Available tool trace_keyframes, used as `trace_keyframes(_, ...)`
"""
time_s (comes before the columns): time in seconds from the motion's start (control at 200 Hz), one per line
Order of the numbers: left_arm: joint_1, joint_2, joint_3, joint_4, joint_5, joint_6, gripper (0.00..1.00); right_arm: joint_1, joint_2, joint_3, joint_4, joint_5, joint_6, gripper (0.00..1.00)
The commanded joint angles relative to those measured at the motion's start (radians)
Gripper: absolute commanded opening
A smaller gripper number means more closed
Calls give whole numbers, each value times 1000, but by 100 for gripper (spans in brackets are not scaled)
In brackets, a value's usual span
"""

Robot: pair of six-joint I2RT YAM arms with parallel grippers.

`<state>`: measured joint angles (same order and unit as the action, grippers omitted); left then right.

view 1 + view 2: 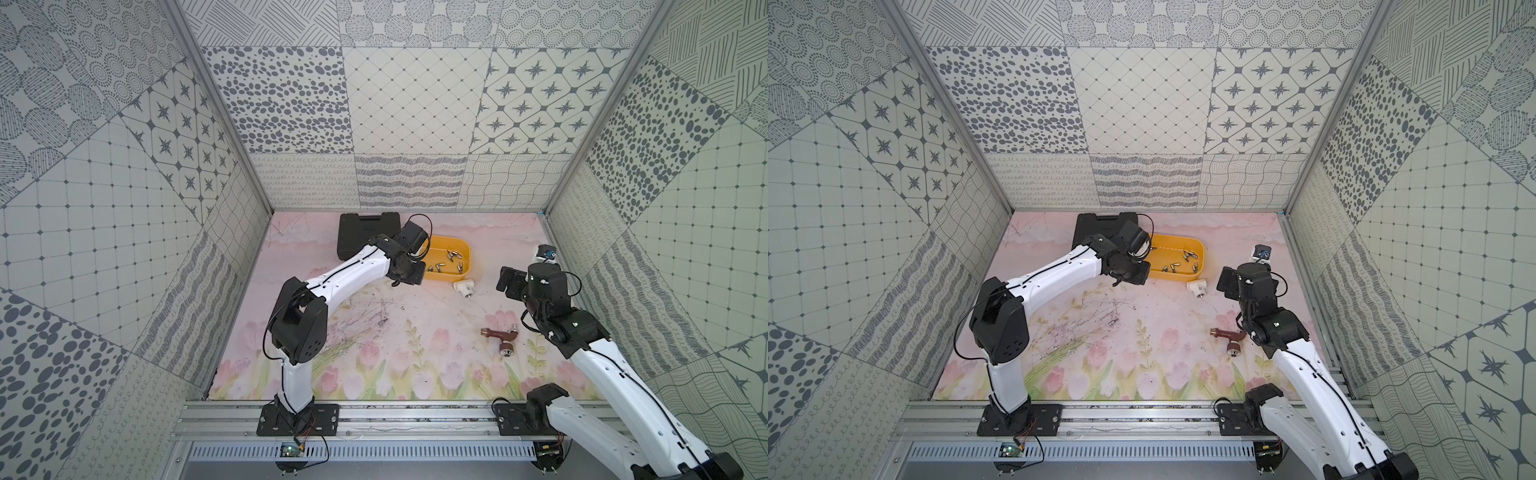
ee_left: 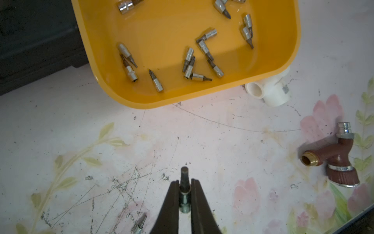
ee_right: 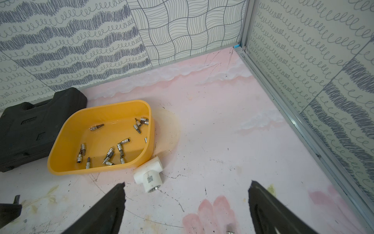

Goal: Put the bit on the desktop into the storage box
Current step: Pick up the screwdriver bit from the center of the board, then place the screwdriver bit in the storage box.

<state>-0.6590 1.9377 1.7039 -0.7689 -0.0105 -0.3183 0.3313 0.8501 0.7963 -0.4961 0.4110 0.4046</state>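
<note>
The bit hangs outside the storage box, so my left gripper should move outward over the storage box's near rim, go down and let go of the bit on the box's bare bottom beside the middle bits.
The storage box is a shallow yellow tub at the back middle of the desktop, with several silver-and-dark bits lying in it. My left gripper is shut on a bit. Its dark shank sticks out past the fingertips and its silver socket end sits between them. The gripper hangs just off the tub's near left corner, above the mat. Another bit lies loose on the desktop nearer the front. My right gripper is open and empty, right of the tub.
A black ribbed tool case lies behind and left of the tub. A white pipe tee touches the tub's near right corner. A brown faucet lies front right.
</note>
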Motion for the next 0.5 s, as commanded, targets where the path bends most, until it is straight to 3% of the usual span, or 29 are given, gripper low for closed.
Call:
trace_keyframes(0.0, 15, 64, 122, -55, 22, 44, 10, -3, -15, 0, 25, -14, 7, 97)
trace_keyframes(0.215, 21, 195, 326, -110, 16, 69, 10, -3, -14, -5, 24, -16, 1, 97)
trace_keyframes(0.495, 44, 340, 474, -101, 21, 85, 11, -3, 9, 4, 23, -15, -5, 97)
